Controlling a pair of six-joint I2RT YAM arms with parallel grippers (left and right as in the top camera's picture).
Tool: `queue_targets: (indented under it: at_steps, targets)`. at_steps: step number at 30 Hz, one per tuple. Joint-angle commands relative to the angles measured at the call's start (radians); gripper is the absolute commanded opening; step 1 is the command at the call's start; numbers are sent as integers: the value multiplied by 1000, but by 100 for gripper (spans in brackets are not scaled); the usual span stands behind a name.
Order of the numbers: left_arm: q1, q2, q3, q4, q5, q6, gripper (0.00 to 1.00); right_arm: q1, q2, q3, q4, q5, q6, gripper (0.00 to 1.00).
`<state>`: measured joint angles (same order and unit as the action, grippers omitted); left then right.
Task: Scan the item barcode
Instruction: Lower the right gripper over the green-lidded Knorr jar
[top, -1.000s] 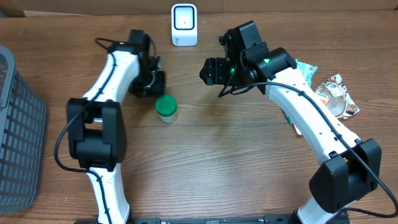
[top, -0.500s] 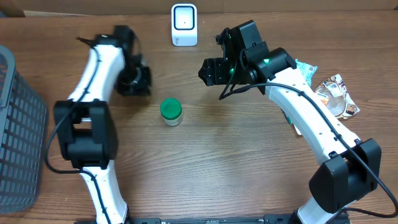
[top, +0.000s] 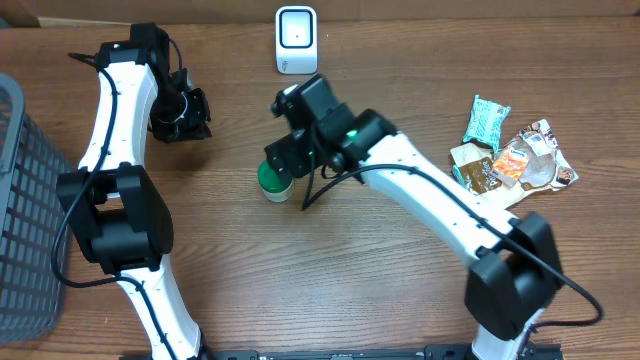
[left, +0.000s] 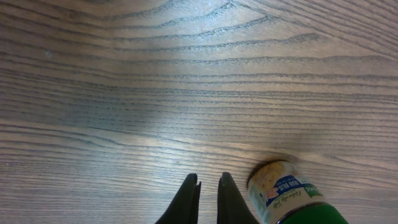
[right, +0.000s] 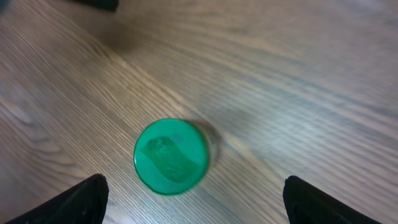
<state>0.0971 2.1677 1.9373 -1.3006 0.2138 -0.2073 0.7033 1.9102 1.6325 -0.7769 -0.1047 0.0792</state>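
Note:
I should lower my open right gripper around the jar's green lid, with one finger on each side of the lid. The jar stands upright, and its lid is below my fingers.
A small jar with a green lid (top: 270, 182) stands upright on the wooden table. Straight above it hovers my right gripper (top: 283, 160), open; in the right wrist view the lid (right: 171, 157) sits between and a little ahead of the wide-spread fingers (right: 74, 202), untouched. My left gripper (top: 185, 118) is off to the upper left, shut and empty. The left wrist view has its closed tips (left: 207, 183) just left of the jar's label (left: 283, 190). The white barcode scanner (top: 296, 40) stands at the back edge.
A dark mesh basket (top: 30, 210) fills the left edge. Several snack packets (top: 510, 150) lie in a heap at the right. Bare wood surrounds the jar.
My left arm has drawn back up and to the left, away from the jar. My right arm has swung left to sit over the jar, its jaws spreading wider.

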Motion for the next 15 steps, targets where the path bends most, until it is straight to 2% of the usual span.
queue_targets:
  at_steps: [1,4,7,10,12,15]
  targets:
    - [-6,10,14,2,-6,-10,8,8,38,11,28,32,102,90]
    - [-6,10,14,2,-39,-10,12,15,60,11,59,-26,156,89]
    - [-6,10,14,6,-63,-10,29,43,95,11,93,-14,96,89]
    - [-5,10,14,21,-89,-11,52,74,134,11,106,33,6,90]
    - [-2,10,14,32,-114,-11,75,94,164,11,106,73,-34,91]
    - [6,10,14,44,-119,-13,100,108,187,11,99,116,-36,91]
